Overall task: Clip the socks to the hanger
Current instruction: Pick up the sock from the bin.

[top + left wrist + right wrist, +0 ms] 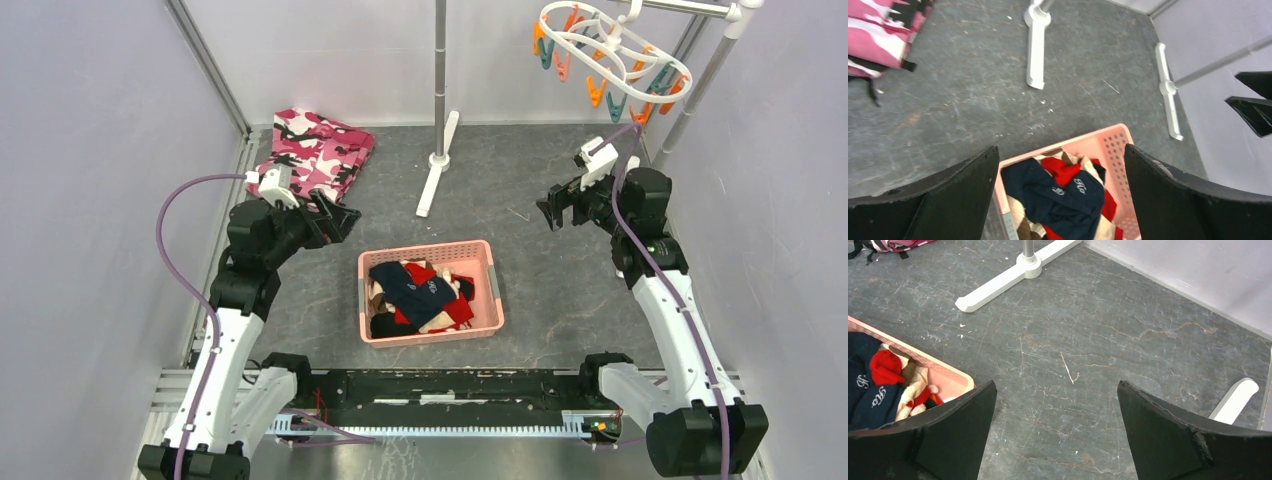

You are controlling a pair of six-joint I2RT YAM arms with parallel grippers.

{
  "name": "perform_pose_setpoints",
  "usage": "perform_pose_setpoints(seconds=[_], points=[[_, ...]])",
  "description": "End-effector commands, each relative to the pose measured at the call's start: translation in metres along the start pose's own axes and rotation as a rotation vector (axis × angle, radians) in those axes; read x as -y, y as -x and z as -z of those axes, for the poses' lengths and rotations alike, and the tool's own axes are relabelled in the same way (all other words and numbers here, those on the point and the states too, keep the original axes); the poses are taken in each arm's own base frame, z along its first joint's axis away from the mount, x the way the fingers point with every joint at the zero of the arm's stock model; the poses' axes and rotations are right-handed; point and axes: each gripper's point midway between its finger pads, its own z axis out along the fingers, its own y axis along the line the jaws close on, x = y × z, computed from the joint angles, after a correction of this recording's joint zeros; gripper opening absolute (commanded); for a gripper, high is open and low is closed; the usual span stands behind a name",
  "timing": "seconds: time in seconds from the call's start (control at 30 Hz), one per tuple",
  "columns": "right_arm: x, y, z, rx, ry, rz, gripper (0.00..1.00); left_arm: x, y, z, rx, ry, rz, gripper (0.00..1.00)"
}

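The robot will bring its left gripper across and down onto the farther navy sock's lettering [434, 286] [1080, 186], because the lettering is below the gripper and to its right in the top view.
The socks [420, 290], a heap of navy, red, beige and black ones, lie in a pink basket [494, 285] at the middle of the table. The hanger [610, 45], a white ring with orange and teal clips, hangs at the back right. My left gripper [345, 218] hovers open to the upper left of the basket. In its wrist view the socks [1063, 195] and basket [1113, 145] show between and beyond the open left gripper [1060, 147]. My right gripper [550, 210] is open to the basket's upper right. The right gripper [1056, 382] holds nothing, over bare floor, with the socks [873, 390] at the left.
A folded pink camouflage cloth [312, 150] lies at the back left. A grey rack pole [440, 70] rises from a white foot [437, 170] behind the basket. A second pole [700, 85] stands at the right under the hanger. Walls close in on both sides.
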Motion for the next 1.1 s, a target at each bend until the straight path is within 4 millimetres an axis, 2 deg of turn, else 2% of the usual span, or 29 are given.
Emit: perform_pose_setpoints(seconds=[0.0,0.23,0.33,0.43,0.53,0.63,0.8,0.83,0.9,0.97,1.07], points=[[0.003,0.007,0.005,0.024,-0.028,-0.016,0.98,0.035,0.014,0.004,-0.003,-0.150,0.068,1.00],[-0.014,0.014,0.004,0.058,0.089,0.048,0.98,0.049,-0.001,-0.004,-0.052,-0.278,0.172,1.00],[-0.042,0.013,0.004,0.085,0.276,0.170,0.98,0.050,-0.005,-0.006,-0.077,-0.292,0.161,1.00],[-0.067,-0.002,0.004,0.039,0.463,0.293,0.98,0.049,-0.006,-0.005,-0.094,-0.283,0.106,1.00],[-0.071,-0.013,-0.007,-0.046,0.547,0.226,0.98,0.057,0.000,-0.004,-0.093,-0.253,0.018,1.00],[-0.074,-0.018,-0.017,-0.070,0.628,0.236,0.98,0.067,0.000,-0.007,-0.090,-0.179,-0.115,1.00],[-0.064,-0.020,-0.026,0.030,0.464,0.374,0.98,0.075,-0.018,-0.015,-0.100,-0.176,-0.183,1.00],[-0.069,-0.021,-0.023,0.049,0.480,0.373,0.98,0.080,-0.020,-0.018,-0.082,-0.215,-0.163,1.00],[-0.091,-0.024,-0.018,0.073,0.611,0.314,0.98,0.089,-0.034,-0.023,-0.095,-0.292,-0.096,1.00],[-0.119,-0.029,-0.011,0.102,0.824,0.254,0.98,0.107,-0.040,-0.028,-0.100,-0.410,-0.028,1.00],[-0.137,-0.046,-0.015,0.046,0.913,0.322,0.94,0.112,-0.054,-0.043,-0.170,-0.454,0.003,0.95]])
